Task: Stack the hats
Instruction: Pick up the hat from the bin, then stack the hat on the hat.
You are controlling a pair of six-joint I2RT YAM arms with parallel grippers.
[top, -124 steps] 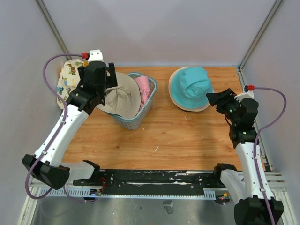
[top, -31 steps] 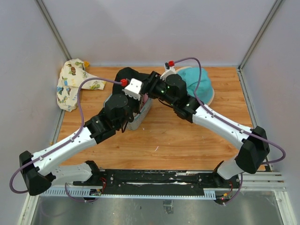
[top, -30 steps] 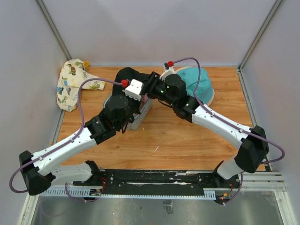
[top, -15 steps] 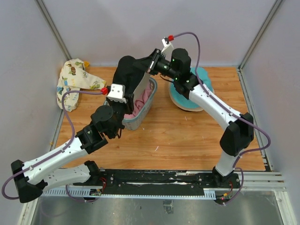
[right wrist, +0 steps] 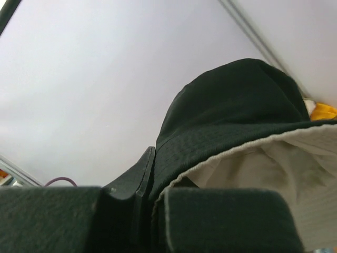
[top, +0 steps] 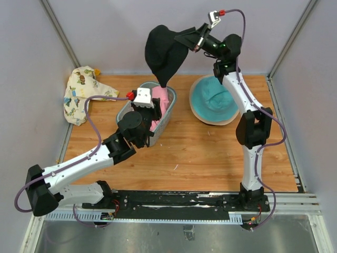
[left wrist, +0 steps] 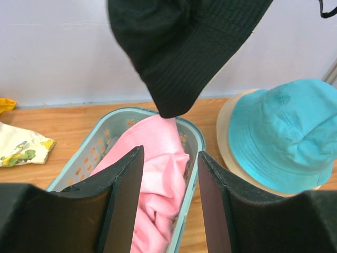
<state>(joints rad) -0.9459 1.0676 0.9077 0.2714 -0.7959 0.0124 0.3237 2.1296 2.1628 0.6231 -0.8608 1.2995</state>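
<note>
The teal hat (top: 213, 97) is below the black hat (top: 164, 50) and is already on top of the beige hat. Next I should move my right gripper back and down to release the black hat over the teal hat.
A black hat (top: 164, 50) with a cream lining hangs in the air above the basket, and my right gripper (top: 185, 39) is shut on its brim. The right wrist view shows that brim pinched between the fingers of my right gripper (right wrist: 155, 190), with the black hat (right wrist: 237, 105) beyond them. My left gripper (top: 151, 108) stands open at the basket's near rim with nothing between its fingers; in its wrist view the left gripper (left wrist: 168, 153) frames a crumpled pink cloth (left wrist: 158, 174) lying in the basket. A teal hat (top: 213, 97) rests on a beige hat (top: 221, 120) at the right.
The blue-grey mesh basket (top: 126, 109) stands left of centre on the wooden table. A cream cloth with cartoon prints (top: 81, 92) lies at the far left corner. The right arm reaches high over the teal hat. Grey walls close in the back and sides.
My right gripper shut on the black hat and lifted it high out of the basket. The left gripper opened, let the hat go and drew back toward the basket's near rim.
</note>
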